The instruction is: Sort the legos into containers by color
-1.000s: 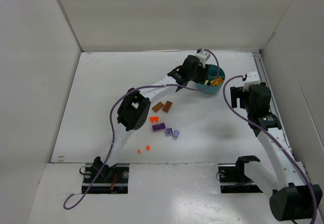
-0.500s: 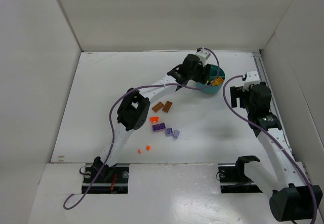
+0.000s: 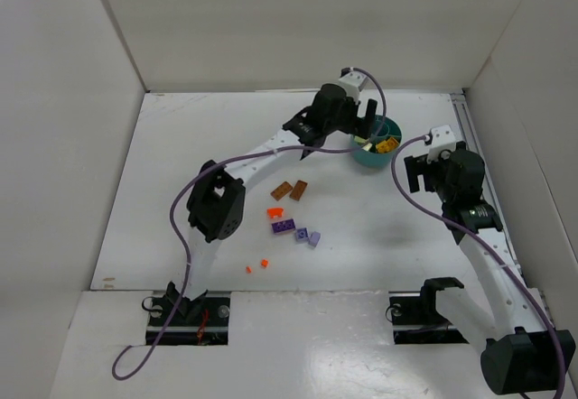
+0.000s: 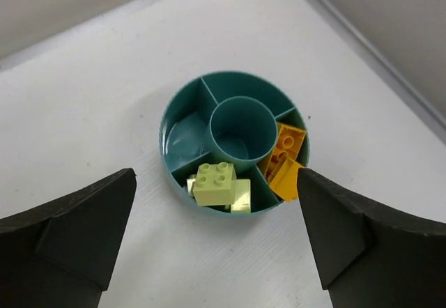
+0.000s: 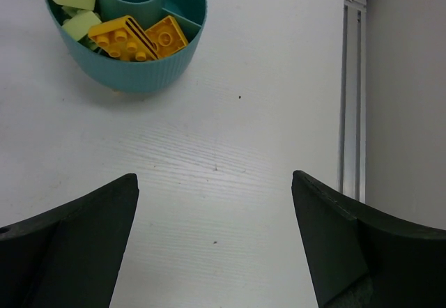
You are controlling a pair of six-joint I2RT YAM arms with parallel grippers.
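My right gripper swings back and to its left in the top view next, and lowers around the loose lavender brick below.
The teal dish [image 3: 390, 134] stands at the back right of the table. One of its outer compartments holds light green legos [image 4: 216, 182], and the one beside it holds yellow-orange legos [image 4: 286, 158]. The centre cup [image 4: 242, 132] and the other compartments show nothing inside. My left gripper [image 3: 363, 115] hovers open above the dish's near-left edge, with nothing between its fingers [image 4: 83, 231]. My right gripper [image 3: 424, 153] stands open over bare table just right of the dish [image 5: 139, 78]. On the table lie loose brown [image 3: 291, 190], orange [image 3: 276, 210], purple [image 3: 284, 227] and lavender [image 3: 308, 236] legos.
Two tiny orange pieces [image 3: 256, 265] lie near the front of the table. White walls close in the back and both sides. A metal rail [image 5: 352, 92] runs along the right wall beside my right gripper.
My left gripper has opened wide and lifted back off the dish, and its elbow has swung left. The right arm has hardly moved.
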